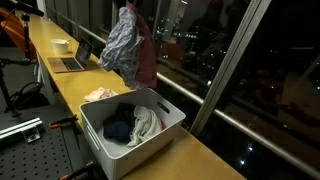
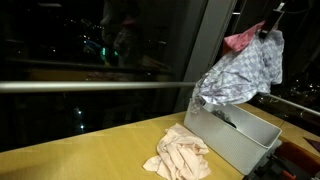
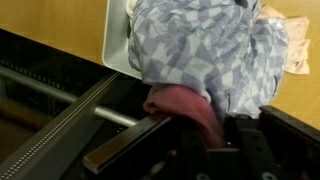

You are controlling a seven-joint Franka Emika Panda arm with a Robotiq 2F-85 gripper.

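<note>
The patterned garment in my gripper will move away from the beige cloth next, over the bin's opening point(image 1: 132, 117), and then drop into the bin.
My gripper point(image 2: 270, 28) is raised high above a white bin point(image 1: 165, 112) and is shut on a bunch of cloth: a grey-and-white patterned garment point(image 1: 118, 48) with a dark red one point(image 1: 146, 60) behind it. In an exterior view both hang from the gripper, the patterned garment point(image 2: 240, 75) below a pink-red fold point(image 2: 242, 40). In the wrist view the patterned cloth point(image 3: 205, 50) and the red cloth point(image 3: 185, 105) cover the middle of the picture. The bin holds a dark blue and a cream garment point(image 1: 135, 122).
A beige cloth point(image 2: 180, 155) lies on the wooden counter point(image 2: 90, 155) beside the bin point(image 2: 235, 135); it also shows in the wrist view point(image 3: 295, 45). A laptop point(image 1: 78, 58) and a bowl point(image 1: 61, 45) sit farther along the counter. A dark window with a rail point(image 2: 90, 86) runs alongside.
</note>
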